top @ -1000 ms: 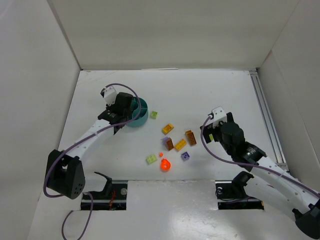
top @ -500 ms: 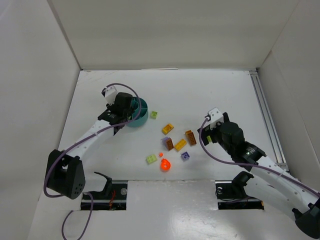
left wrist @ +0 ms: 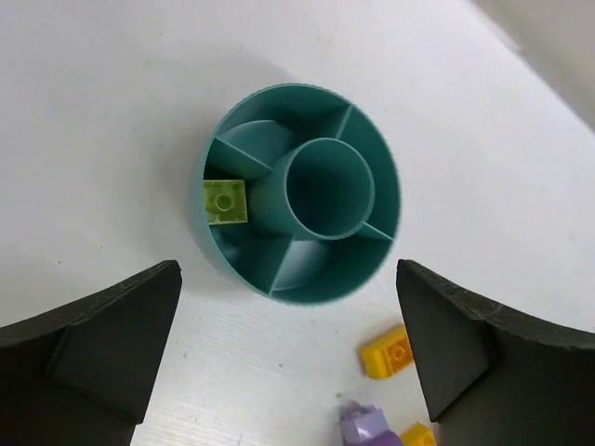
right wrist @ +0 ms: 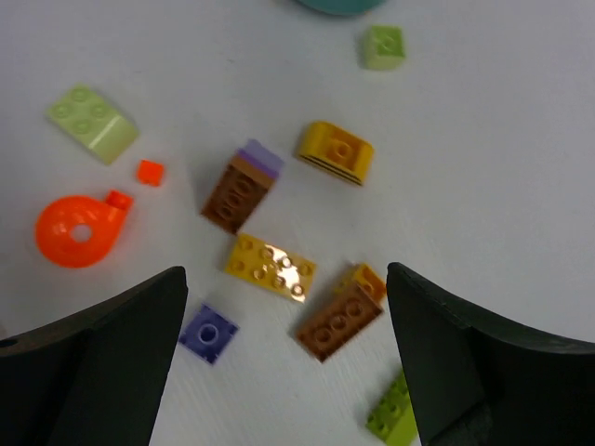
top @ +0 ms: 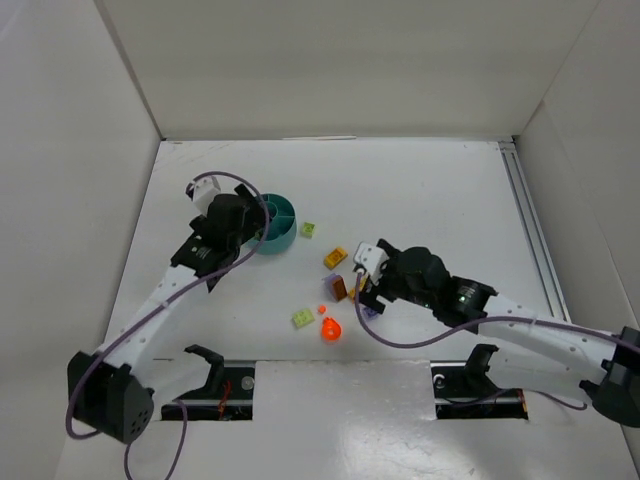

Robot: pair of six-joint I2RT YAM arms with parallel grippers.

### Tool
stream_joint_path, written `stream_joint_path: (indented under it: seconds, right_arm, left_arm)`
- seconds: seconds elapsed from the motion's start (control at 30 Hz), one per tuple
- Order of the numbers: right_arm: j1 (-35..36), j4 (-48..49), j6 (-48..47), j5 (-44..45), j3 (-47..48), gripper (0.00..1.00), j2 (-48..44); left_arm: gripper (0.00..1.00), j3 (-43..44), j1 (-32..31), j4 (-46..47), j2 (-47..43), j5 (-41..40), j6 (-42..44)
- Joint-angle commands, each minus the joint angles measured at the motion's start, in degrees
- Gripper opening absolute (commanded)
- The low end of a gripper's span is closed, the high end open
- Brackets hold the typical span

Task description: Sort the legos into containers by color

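I should move my right gripper left in the top view and down onto the lime green lego by the orange-red piece, as it matches the teal dish's lego.
The teal dish has dividers and a central cup; one lime green lego lies in its left compartment. My left gripper hangs open above the dish's near rim, holding nothing. In the top view it sits at the dish's left side. My right gripper is open over the loose legos, straddling a yellow plate and a brown brick. Around them lie a purple tile, a brown-and-purple stack and a yellow brick.
Lime bricks lie at the pile's edges. A round orange-red piece and a small orange-red bit lie to the left. White walls enclose the table; a rail runs along the right.
My left gripper has opened wide and drawn back to the left of the dish. My right arm has swung left and now hangs over the loose legos.
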Motion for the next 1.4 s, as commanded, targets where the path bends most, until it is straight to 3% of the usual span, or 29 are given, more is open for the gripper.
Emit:
stream_joint_path:
  seconds: [0.0,0.2,0.23,0.47,0.67,0.9,0.93,1.0,1.13,1.2,1.37]
  right_arm:
    - [3.6,6.0,-8.5,-11.3,4.7,0.92,6.1]
    - [7.0,7.2,-15.9,-19.3,13.2,0.92,25.4]
    - [7.8,7.2,-17.2,-20.0,14.1,0.95,29.2]
    - [10.4,7.2,-20.7,-20.9,20.5,0.98,41.4]
    - [10.4,7.2,-21.8,-22.2,22.4,0.95,46.2]
    - [10.4,7.7,-21.3,-27.6,24.4,0.8,51.6]
    - [10.4,7.7,-21.3,-27.6,24.4,0.68,52.2]
    - [10.4,7.7,-21.3,-28.2,24.9,0.55,52.2]
    - [10.4,7.7,-21.3,-28.8,24.4,0.43,52.2]
    - [10.4,7.7,-21.3,-29.4,24.4,0.31,52.2]
    - [10.4,8.3,-21.3,-28.1,24.4,0.25,50.4]
  left_arm:
    - [1.0,-1.9,0.3,-3.3,-7.8,3.3,1.3]
    - [1.0,-4.4,0.3,-9.2,-16.6,6.6,-0.4]
    - [1.0,-5.1,0.3,-9.2,-18.2,7.3,-0.4]
    - [1.0,-8.9,0.3,-9.8,-22.2,9.1,-0.9]
    - [1.0,-9.0,0.3,-9.8,-22.2,9.1,-1.4]
    - [1.0,-9.5,0.3,-8.5,-24.1,9.1,-2.0]
    - [1.0,-9.5,0.3,-8.5,-24.1,9.1,-2.0]
    - [1.0,-9.5,0.3,-8.5,-24.1,9.1,-2.0]
    - [1.0,-9.5,0.3,-9.1,-24.6,8.1,-2.0]
    - [1.0,-9.5,0.3,-9.6,-24.6,8.1,-2.5]
    - [1.0,-9.5,0.3,-10.7,-25.1,6.1,-3.8]
